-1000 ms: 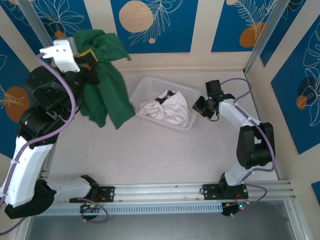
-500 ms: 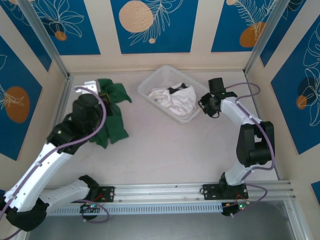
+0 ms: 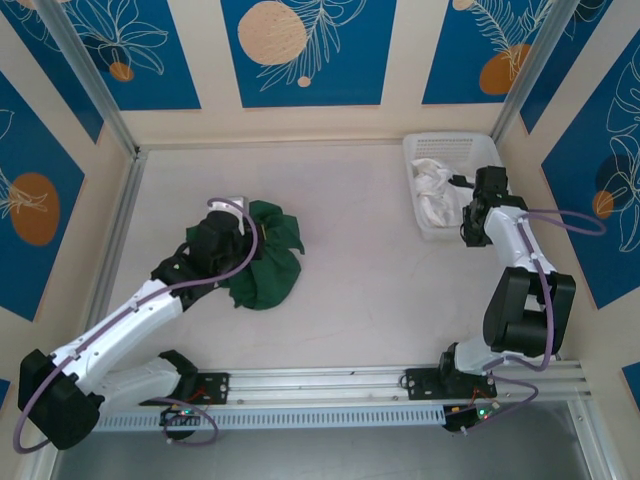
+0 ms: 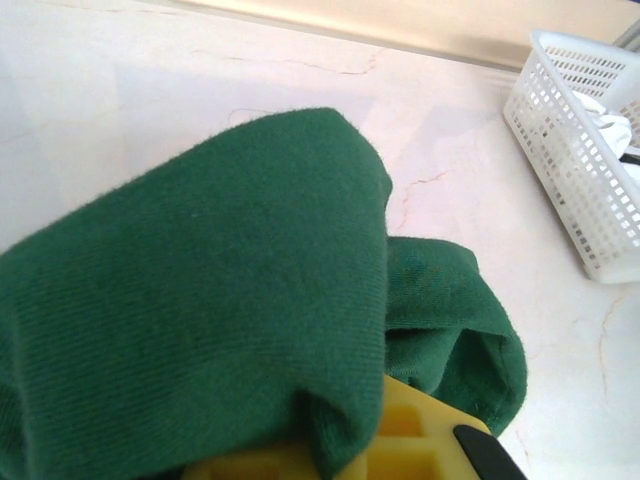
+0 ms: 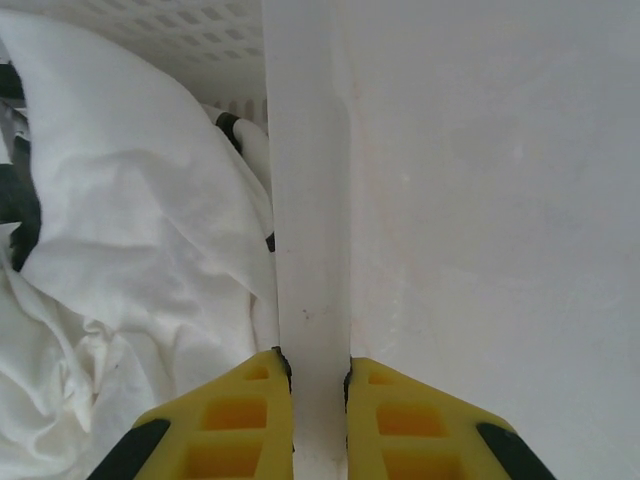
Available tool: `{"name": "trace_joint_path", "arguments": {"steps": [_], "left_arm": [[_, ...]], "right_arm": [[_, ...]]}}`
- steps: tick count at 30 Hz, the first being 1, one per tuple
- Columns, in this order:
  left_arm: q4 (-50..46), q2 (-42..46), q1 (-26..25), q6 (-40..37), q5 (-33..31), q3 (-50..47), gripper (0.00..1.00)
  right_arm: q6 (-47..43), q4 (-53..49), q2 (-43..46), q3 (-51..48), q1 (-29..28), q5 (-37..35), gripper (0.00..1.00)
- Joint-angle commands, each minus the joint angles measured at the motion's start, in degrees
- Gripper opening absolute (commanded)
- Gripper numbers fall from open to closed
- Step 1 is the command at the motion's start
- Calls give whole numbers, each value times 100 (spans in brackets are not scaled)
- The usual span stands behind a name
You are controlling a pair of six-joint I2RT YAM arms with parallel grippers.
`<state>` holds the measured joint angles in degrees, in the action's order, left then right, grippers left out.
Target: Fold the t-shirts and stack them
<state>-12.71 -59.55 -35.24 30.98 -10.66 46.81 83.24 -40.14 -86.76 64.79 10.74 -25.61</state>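
My left gripper will next pull the fold of the crumpled green t-shirt toward the basket, where the tabletop is bare, and then let go of the fold there.
The dark green t-shirt (image 3: pixel 268 268) lies crumpled on the table left of centre. My left gripper (image 3: pixel 243 232) is at its left edge, shut on the cloth. In the left wrist view the green t-shirt (image 4: pixel 200 300) drapes over my yellow fingers (image 4: pixel 410 440) and hides the jaws. The white t-shirt (image 3: pixel 432 190) is bunched inside the white lattice basket (image 3: pixel 450 146) at the back right. My right gripper (image 3: pixel 470 217) is shut on the basket's rim (image 5: pixel 310 200), one finger inside and one outside. The white t-shirt (image 5: pixel 130 200) fills the basket left of the rim.
The basket sits in the back right corner against the wall. In the left wrist view the basket (image 4: pixel 590 170) stands far to the right of the green cloth. Bare tabletop (image 3: pixel 370 280) stretches between the green shirt and the basket.
My left arm has come down from high at the back left and set the green t-shirt on the table. My right gripper has dragged the basket from centre back into the right corner.
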Motion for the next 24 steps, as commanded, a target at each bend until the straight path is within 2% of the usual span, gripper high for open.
{"name": "trace_joint_path", "arguments": {"steps": [1, 5, 11, 17, 19, 21, 22, 24], "left_arm": [[522, -89, 36, -103, 320, -167, 0], [503, -129, 42, -127, 414, -154, 0], [496, -75, 38, -215, 411, -148, 0], [603, -194, 42, -257, 463, -152, 0], [638, -272, 35, -248, 539, -139, 0], [689, -336, 38, -204, 585, -120, 0], [713, -384, 42, -192, 619, -83, 0], [738, -484, 43, -132, 735, 5, 0]], "right_arm": [[522, -447, -299, 163, 147, -289, 8], [706, -319, -387, 166, 240, -571, 9], [395, -547, -1042, 987, 364, -729, 12], [19, -205, -1318, 1276, 594, -661, 17], [-261, -178, -1460, 1497, 617, -573, 41], [-535, -53, -1463, 1536, 615, -450, 60], [-748, 143, -1407, 1474, 614, -332, 69], [-1099, 381, -1280, 1374, 588, -176, 77]]}}
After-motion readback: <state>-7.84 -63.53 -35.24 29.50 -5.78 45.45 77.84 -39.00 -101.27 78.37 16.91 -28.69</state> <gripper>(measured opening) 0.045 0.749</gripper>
